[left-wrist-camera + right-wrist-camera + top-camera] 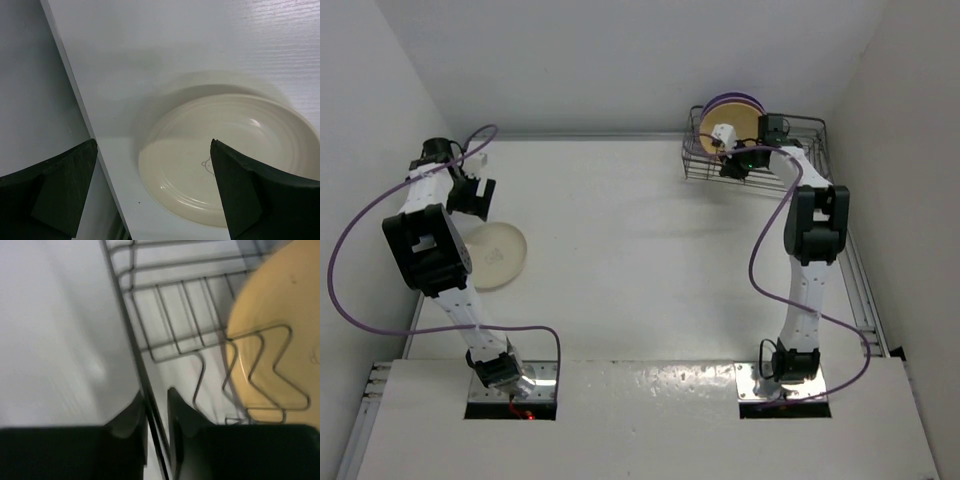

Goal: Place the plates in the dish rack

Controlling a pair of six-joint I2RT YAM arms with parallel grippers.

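Note:
My left gripper is open, and the cream plate's rim by the table edge (470,237) (142,162) already shows between its fingers, so next the gripper will move back and down onto that rim.
The grey wire dish rack (800,135) stands at the far right. An orange-yellow plate (740,125) stands upright in it, with purple plate rims (730,99) just behind. The orange-yellow plate (280,340) also shows between the zigzag dividers in the right wrist view. My right gripper (733,165) is at the rack's near-left side. Its jaws (156,391) are almost together, with the rack's rim wire (125,305) running between them. A cream-white plate (500,255) lies flat at the table's left edge. My left gripper (472,196) hovers open and empty (153,142) above the cream plate (200,170).
White walls enclose the table on the left (370,150), back and right. The cream plate lies close to the table's left edge (85,115). The right half of the rack (805,150) holds no plates.

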